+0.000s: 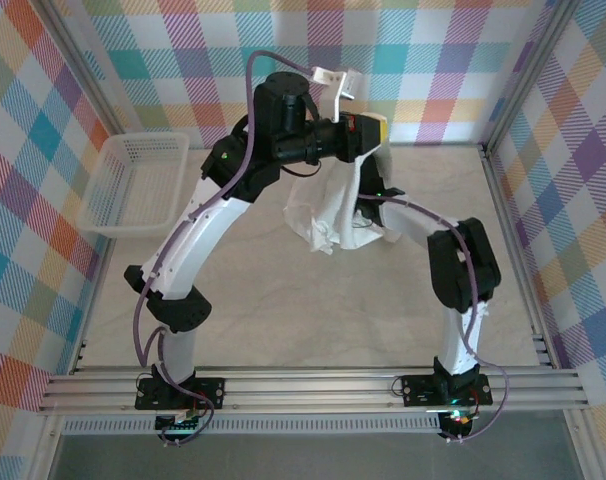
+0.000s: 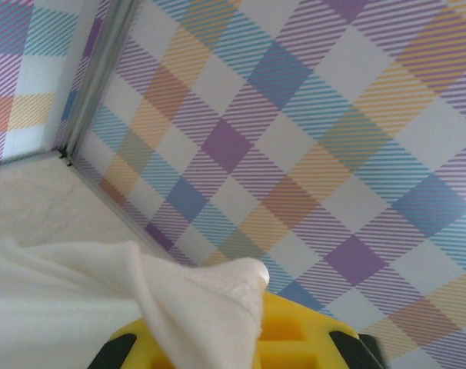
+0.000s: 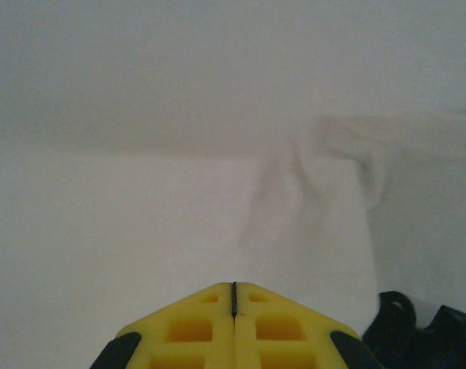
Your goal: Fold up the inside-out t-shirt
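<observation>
The left gripper is still holding the shirt up high with the cloth hanging from its fingers, so it should next move toward the basket and go down to let go of the shirt's top end.
The inside-out t-shirt [image 1: 335, 210] is a white cloth hanging bunched above the middle of the table, its lower end near the surface. My left gripper [image 1: 375, 130] is raised near the back wall and shut on the shirt's top. In the left wrist view a white fold [image 2: 194, 307] comes out from between the yellow fingers [image 2: 310, 338]. My right arm reaches in from the right, and its wrist end is buried in the hanging cloth. In the right wrist view my right gripper [image 3: 234, 286] is shut, with nothing seen between its jaws. White fabric [image 3: 218, 154] lies directly ahead of it.
A white mesh basket [image 1: 138, 185] sits at the table's left edge. Checked walls enclose the back and sides, with metal frame posts at the corners. The right arm's elbow [image 1: 468, 262] stands over the right side of the table.
</observation>
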